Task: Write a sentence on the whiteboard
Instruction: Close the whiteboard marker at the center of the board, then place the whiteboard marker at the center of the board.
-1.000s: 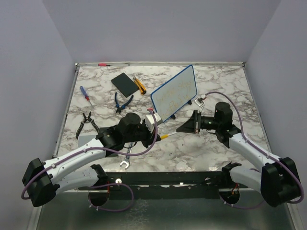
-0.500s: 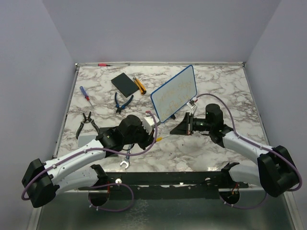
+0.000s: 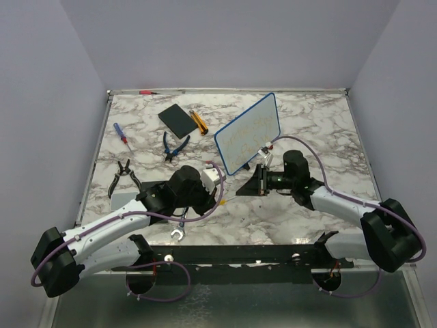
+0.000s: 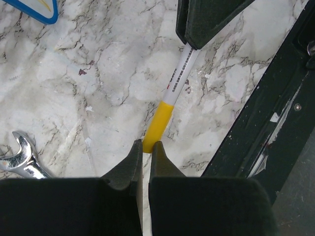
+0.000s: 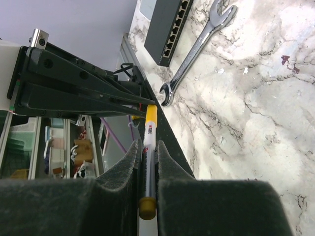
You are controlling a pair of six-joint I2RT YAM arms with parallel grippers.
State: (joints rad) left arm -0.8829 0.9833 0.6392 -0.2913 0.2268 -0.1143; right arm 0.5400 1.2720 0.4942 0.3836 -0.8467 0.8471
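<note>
The writing is on the whiteboard and the marker is capped, so my right gripper will next go away from the left gripper and down to empty table (image 3: pixel 265 216) (image 5: pixel 229 155).
The whiteboard (image 3: pixel 248 133), blue-framed, stands tilted at the middle of the table; its corner (image 4: pixel 34 10) shows in the left wrist view. The sentence (image 3: pixel 250 128) is faint yellowish writing on its face. My right gripper (image 3: pixel 244 189) (image 5: pixel 146 145) is shut on a white marker (image 5: pixel 149 132) with a yellow cap (image 4: pixel 158 124), in front of the board. That cap (image 3: pixel 222 201) points at my left gripper (image 3: pixel 217 198) (image 4: pixel 146 146), which is shut. The cap's end sits right at its fingertips; whether they touch it I cannot tell.
A wrench (image 3: pixel 179 229) (image 4: pixel 19 160) lies near the front rail (image 4: pixel 266 123). Blue pliers (image 3: pixel 175 145), black pliers (image 3: pixel 125 175), a screwdriver (image 3: pixel 121 137), a black pad (image 3: pixel 177 119) and an orange tool (image 3: pixel 198 121) lie at the back left. A grey box (image 3: pixel 123 198) sits left.
My right gripper has carried the marker leftward and nearer, bringing its yellow cap up to the left gripper's tips. The left arm shifted only slightly.
</note>
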